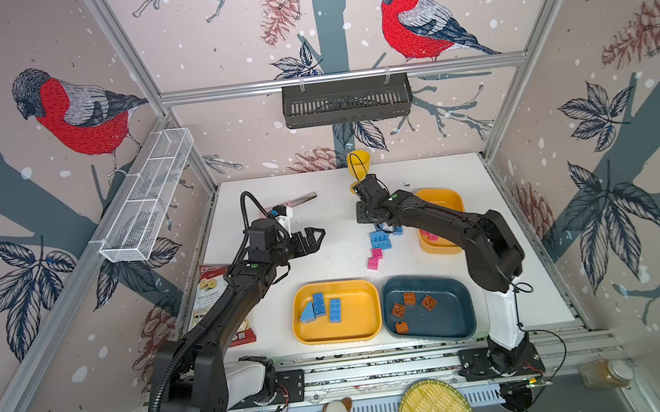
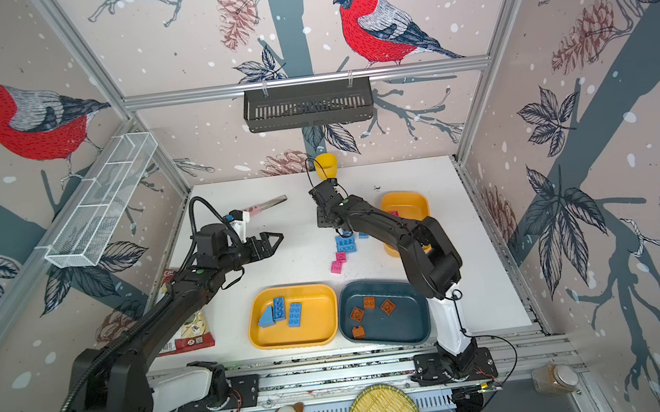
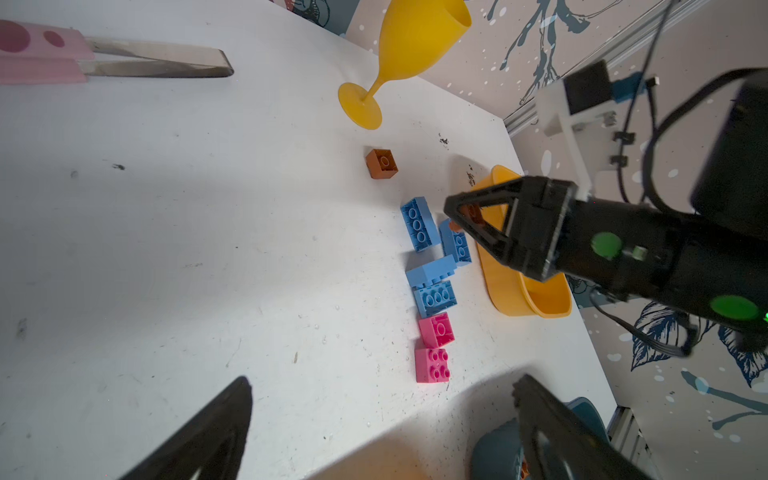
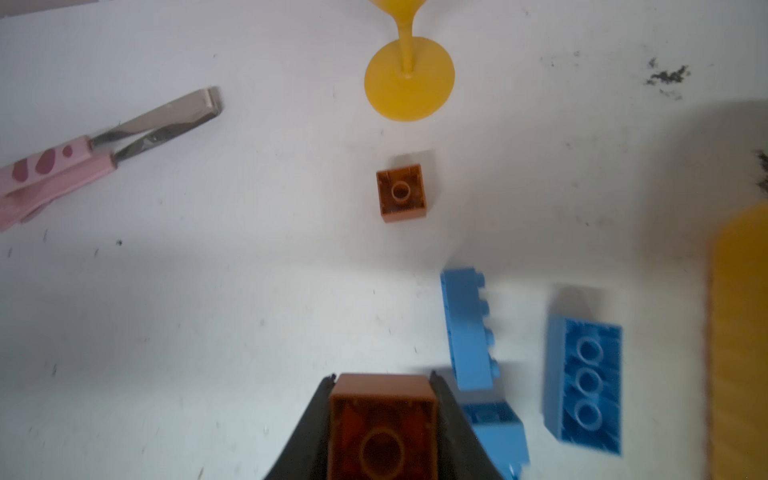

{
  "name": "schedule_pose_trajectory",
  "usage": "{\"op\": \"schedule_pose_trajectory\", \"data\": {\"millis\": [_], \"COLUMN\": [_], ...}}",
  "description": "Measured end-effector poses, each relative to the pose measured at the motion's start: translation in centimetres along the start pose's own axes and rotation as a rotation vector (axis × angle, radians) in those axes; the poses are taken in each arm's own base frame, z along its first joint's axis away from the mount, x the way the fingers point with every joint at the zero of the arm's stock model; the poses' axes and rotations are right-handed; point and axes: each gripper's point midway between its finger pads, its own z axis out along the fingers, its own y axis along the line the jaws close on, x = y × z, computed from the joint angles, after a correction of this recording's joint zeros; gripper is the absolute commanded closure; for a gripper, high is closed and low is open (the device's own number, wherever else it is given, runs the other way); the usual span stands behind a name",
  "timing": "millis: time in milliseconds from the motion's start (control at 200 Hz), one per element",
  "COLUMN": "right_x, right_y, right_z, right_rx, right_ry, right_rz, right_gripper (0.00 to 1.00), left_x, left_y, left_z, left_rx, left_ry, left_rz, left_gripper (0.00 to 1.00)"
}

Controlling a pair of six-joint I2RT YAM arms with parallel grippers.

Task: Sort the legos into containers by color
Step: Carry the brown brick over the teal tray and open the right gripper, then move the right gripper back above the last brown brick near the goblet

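Note:
Brown legos lie in the teal tray, so next I need to move my right gripper back over the far corner of the teal tray [image 1: 448,315] by the larger yellow tray and let go of the lego.
My right gripper [image 4: 382,378] is shut on a brown-orange lego [image 4: 382,428], high above the table near loose blue legos [image 1: 380,239]. Two pink legos [image 1: 373,259] lie below them in both top views. Another brown lego [image 4: 401,193] sits near the goblet. My left gripper [image 1: 317,235] hovers open and empty left of the pile. The larger yellow tray [image 1: 357,325] holds three blue legos [image 1: 322,306]. In the teal tray [image 1: 448,315] lie several brown legos [image 1: 410,305]. The smaller yellow tray [image 1: 442,199] holds pink legos [image 1: 429,235], partly hidden by the right arm.
A yellow goblet [image 1: 358,160] stands at the table's back edge. The pink-handled tool [image 1: 298,200] lies at the back left, and a snack packet [image 1: 213,286] under the left arm. A white wire basket [image 1: 148,201] hangs on the left wall, a black basket [image 1: 346,101] on the back rail.

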Motion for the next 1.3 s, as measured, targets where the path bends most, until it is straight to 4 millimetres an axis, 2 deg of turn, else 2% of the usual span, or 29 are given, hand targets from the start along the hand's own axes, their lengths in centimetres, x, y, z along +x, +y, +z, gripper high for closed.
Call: {"op": "schedule_pose_trajectory", "data": {"millis": [155, 275, 435, 545, 690, 760, 791, 816, 826, 906, 1016, 1156, 1301], "right_x": [2.9, 5.5, 10.3, 13.9, 18.3, 19.7, 20.1, 20.3, 20.4, 20.4, 19.0, 14.6, 8.7], "right_y": [-0.2, -1.6, -2.6, -3.3, -3.8, -3.7, -3.6, -3.5, -3.5, -3.2, -2.7, -2.8, -3.1], "right_z": [-5.0, -8.4, -12.1, -13.2, -13.1, -12.8, -12.6, -12.4, -12.3, -11.9, -11.9, -11.3, -9.2], "right_rx": [-0.063, -0.085, -0.139, -0.161, -0.177, -0.189, -0.192, -0.193, -0.193, -0.201, -0.226, -0.247, -0.229], "right_ry": [0.027, 0.053, 0.144, 0.221, 0.329, 0.373, 0.387, 0.397, 0.400, 0.408, 0.393, 0.314, 0.227], "right_rz": [-0.030, -0.041, -0.052, -0.076, -0.096, -0.106, -0.107, -0.109, -0.109, -0.120, -0.118, -0.075, -0.039], "right_gripper": [0.76, 0.76, 0.76, 0.74, 0.68, 0.62, 0.57, 0.50, 0.46, 0.31, 0.26, 0.24, 0.22], "left_x": [0.0, -0.1, 0.2, 0.2, 0.2, 0.0, -0.1, -0.1, -0.2, -0.3, -0.4, -0.5, -0.6], "left_y": [-0.3, -0.7, -0.7, -0.8, -0.9, -1.1, -1.2, -1.2, -1.2, -1.3, -1.4, -1.5, -1.5], "left_z": [0.8, 1.6, 2.3, 2.7, 2.9, 2.9, 2.9, 2.9, 2.9, 2.8, 2.8, 2.7, 2.5], "left_rx": [0.035, 0.069, 0.092, 0.106, 0.121, 0.130, 0.131, 0.132, 0.132, 0.134, 0.134, 0.134, 0.133], "left_ry": [0.028, 0.051, 0.077, 0.086, 0.094, 0.090, 0.090, 0.089, 0.089, 0.086, 0.084, 0.082, 0.081], "left_rz": [-0.009, -0.012, -0.023, -0.025, -0.026, -0.022, -0.021, -0.020, -0.020, -0.020, -0.023, -0.022, -0.022], "left_gripper": [0.03, 0.03, 0.03, 0.03, 0.03, 0.03, 0.03, 0.03, 0.03, 0.03, 0.03, 0.03, 0.03]}}
